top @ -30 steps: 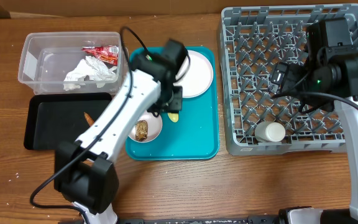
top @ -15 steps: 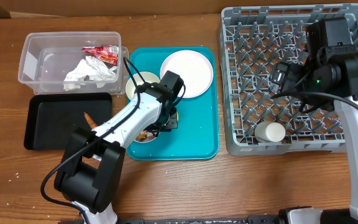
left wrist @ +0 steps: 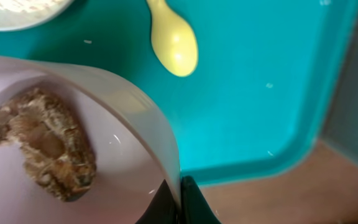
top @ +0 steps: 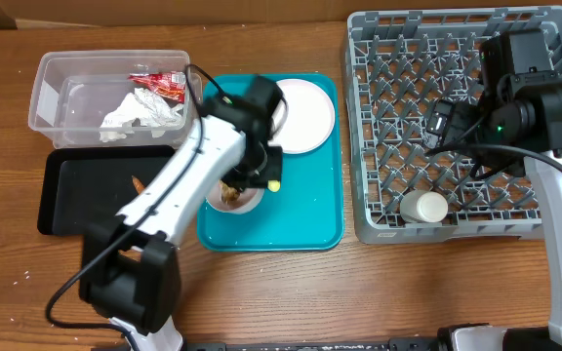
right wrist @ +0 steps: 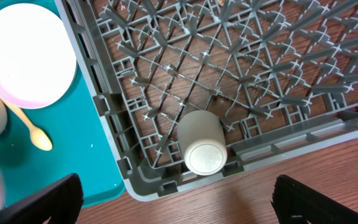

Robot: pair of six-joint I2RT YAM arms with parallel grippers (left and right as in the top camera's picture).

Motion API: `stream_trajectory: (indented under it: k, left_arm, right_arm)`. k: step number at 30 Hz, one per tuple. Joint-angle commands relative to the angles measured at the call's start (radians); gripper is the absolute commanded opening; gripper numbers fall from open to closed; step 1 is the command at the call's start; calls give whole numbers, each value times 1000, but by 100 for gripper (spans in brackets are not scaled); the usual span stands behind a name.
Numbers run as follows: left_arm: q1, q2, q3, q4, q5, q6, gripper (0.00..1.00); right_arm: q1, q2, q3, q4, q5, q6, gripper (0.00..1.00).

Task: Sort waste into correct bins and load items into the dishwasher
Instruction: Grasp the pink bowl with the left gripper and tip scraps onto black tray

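I will next lift my left gripper and tip the bowl with food in it over the black tray. I will then lower the bowl and release it on the teal tray's front (top: 302, 202) (left wrist: 241, 106), where there is bare space.
My left gripper (top: 264, 170) is shut on the right rim of a white bowl (top: 236, 199) that holds a brown food chunk (left wrist: 42, 144); the pinch shows in the left wrist view (left wrist: 180, 198). The yellow spoon (top: 274, 183) lies beside it on the teal tray. The white plate (top: 302, 115) sits at the tray's back. A bowl with white rice (left wrist: 17, 7) is just behind. My right gripper (right wrist: 182, 208) is open and empty, above the grey dish rack (top: 461, 58), where a small white cup (top: 424, 207) lies on its side. The napkin (top: 140, 109) and red wrapper (top: 159, 83) are in the clear tub (top: 42, 93).
The black tray (top: 81, 200) lies in front of the tub and holds a small brown scrap (top: 137, 183). The teal serving tray (top: 310, 214) sits between the bins and the rack. Bare wood table runs along the front edge.
My left gripper dropped to the bowl with the brown chunk and shut on its rim, and the bowl has shifted slightly. The right arm has not moved.
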Motion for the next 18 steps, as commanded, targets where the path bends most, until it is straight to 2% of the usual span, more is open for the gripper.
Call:
stream_trajectory:
  k: [1, 3, 6, 9, 11, 14, 18]
  left_arm:
    - [157, -72, 52, -62, 144, 147, 4]
    - [253, -92, 52, -108, 211, 227, 4]
    - [401, -104, 52, -162, 479, 509, 4]
    - [561, -104, 15, -213, 645, 720, 4]
    - [709, -103, -63, -187, 761, 845, 4]
    - [869, -103, -174, -141, 930, 950, 4]
    - [1072, -86, -338, -44, 1141, 978, 4]
  right_arm:
    - [3, -3, 17, 3, 18, -6, 100]
    - [3, -3, 17, 5, 19, -6, 100]
    - [3, -3, 17, 11, 19, -6, 100]
    - [3, -3, 17, 16, 19, -6, 100]
    - [3, -3, 17, 18, 19, -6, 100]
    - [3, -3, 17, 18, 19, -6, 100]
    - [3, -3, 17, 21, 18, -6, 100]
